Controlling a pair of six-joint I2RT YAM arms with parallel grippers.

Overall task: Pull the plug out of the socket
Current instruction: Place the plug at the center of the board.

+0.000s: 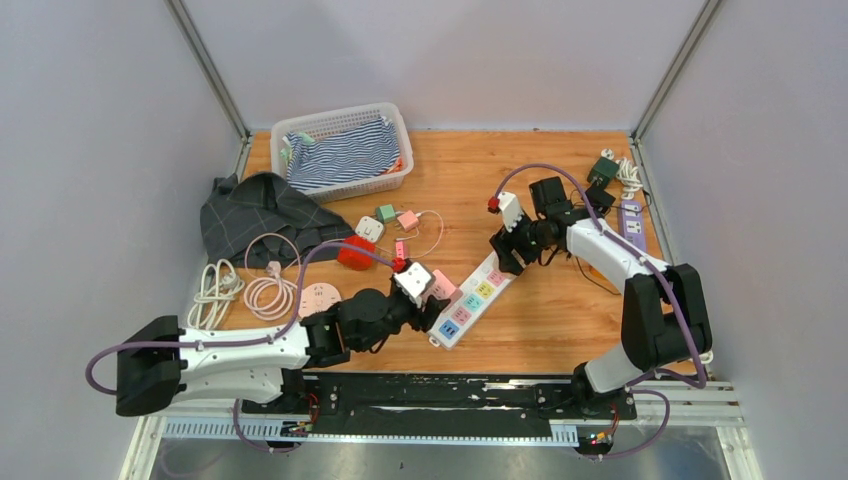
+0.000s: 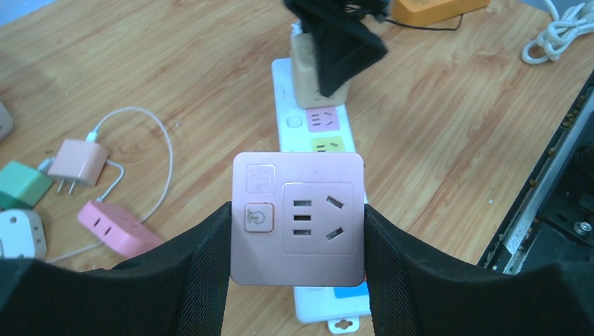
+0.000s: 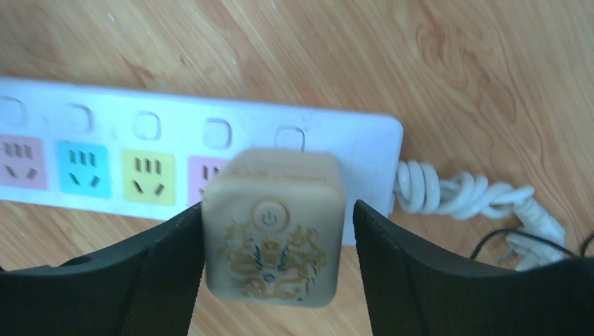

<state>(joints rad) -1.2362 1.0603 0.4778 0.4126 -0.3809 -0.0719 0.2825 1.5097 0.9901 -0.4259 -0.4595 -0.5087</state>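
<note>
The pink plug (image 2: 299, 217) will go down next, and left in the top view, to the bare wood by the red object. My left gripper will carry it there, lower it and release it.
A white power strip (image 1: 478, 296) with coloured sockets lies diagonally on the wooden table. My left gripper (image 2: 298, 245) is shut on a square pink plug (image 2: 299, 217), both fingers pressed on its sides, over the near end of the strip (image 2: 286, 91). I cannot tell whether its pins are seated. My right gripper (image 3: 274, 259) straddles a beige plug with a dragon print (image 3: 273, 227) at the cord end of the strip (image 3: 350, 140). Its left finger touches the plug and a gap shows at the right finger. The beige plug (image 2: 319, 66) stands on the strip.
A white basket with striped cloth (image 1: 345, 150) stands at the back left, a dark cloth (image 1: 262, 215) beside it. White cables (image 1: 270, 280), a red object (image 1: 355, 252) and small adapters (image 1: 385, 215) lie left of the strip. A purple strip (image 1: 630, 220) and chargers (image 1: 603, 168) lie far right.
</note>
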